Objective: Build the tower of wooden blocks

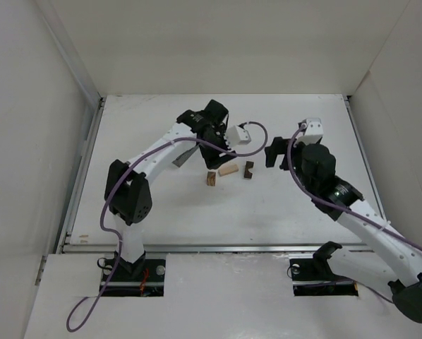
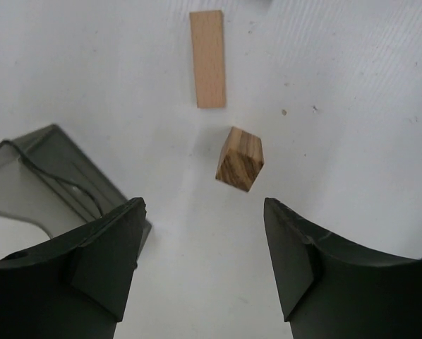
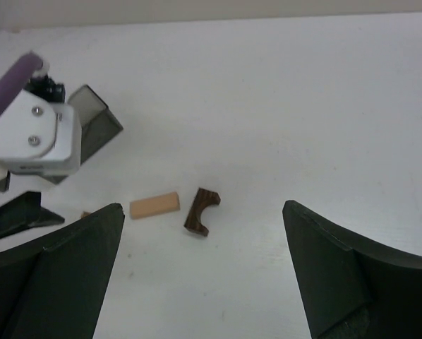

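I should move my right gripper to the left in the top view, down past the arch block and around the tan block point(image 1: 228, 170) point(image 3: 154, 205), because the long sides of the tan block are clear.
Three small wooden blocks lie apart on the white table, none stacked. In the top view a striped brown cube point(image 1: 211, 179) is on the left, a flat light tan block point(image 1: 228, 170) in the middle and a dark brown arch block point(image 1: 248, 169) on the right. My left gripper point(image 1: 209, 145) is open and empty just behind the cube point(image 2: 239, 159), with the tan block point(image 2: 208, 58) beyond it. My right gripper point(image 1: 273, 154) is open and empty, to the right of the arch block point(image 3: 199, 210) and off the table. The tan block point(image 3: 154, 205) lies left of the arch block.
A translucent grey plastic bin point(image 1: 183, 157) lies beside my left gripper, and shows in the left wrist view point(image 2: 49, 176) and the right wrist view point(image 3: 91, 127). White walls enclose the table point(image 1: 303, 212) on three sides. The left arm's white wrist camera point(image 3: 34, 138) shows in the right wrist view.
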Controlling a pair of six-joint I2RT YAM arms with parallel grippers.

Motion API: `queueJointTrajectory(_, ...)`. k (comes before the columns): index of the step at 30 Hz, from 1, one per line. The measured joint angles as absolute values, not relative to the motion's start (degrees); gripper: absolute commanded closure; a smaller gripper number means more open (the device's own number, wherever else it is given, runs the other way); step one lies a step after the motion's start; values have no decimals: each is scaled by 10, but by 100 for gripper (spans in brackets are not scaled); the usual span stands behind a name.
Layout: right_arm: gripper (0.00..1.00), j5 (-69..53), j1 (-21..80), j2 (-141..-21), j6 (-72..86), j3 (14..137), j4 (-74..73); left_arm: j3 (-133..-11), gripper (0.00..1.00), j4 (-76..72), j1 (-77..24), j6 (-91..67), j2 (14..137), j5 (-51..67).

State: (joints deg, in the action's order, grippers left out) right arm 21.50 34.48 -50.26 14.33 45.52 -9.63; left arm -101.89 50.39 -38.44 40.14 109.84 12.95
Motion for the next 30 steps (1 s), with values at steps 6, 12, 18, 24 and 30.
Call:
queueJointTrajectory(6, 24, 234, 345, -626, 248, 569, -121, -967, 35, 471, -302, 333, 1037, 150)
queueJointTrajectory(12, 28, 245, 347, -808, 513, 661, -238, -886, 35, 383, -165, 241, 985, 154)
queueJointTrajectory(18, 34, 239, 369, -1059, 722, 920, -469, -827, 35, 339, -162, 203, 941, 141)
queueJointTrajectory(24, 37, 176, 381, -1209, 816, 1056, -578, -794, 35, 313, -169, 182, 938, 134)
queueJointTrajectory(30, 37, 143, 382, -1230, 856, 1034, -612, -783, 35, 305, -169, 174, 938, 130)
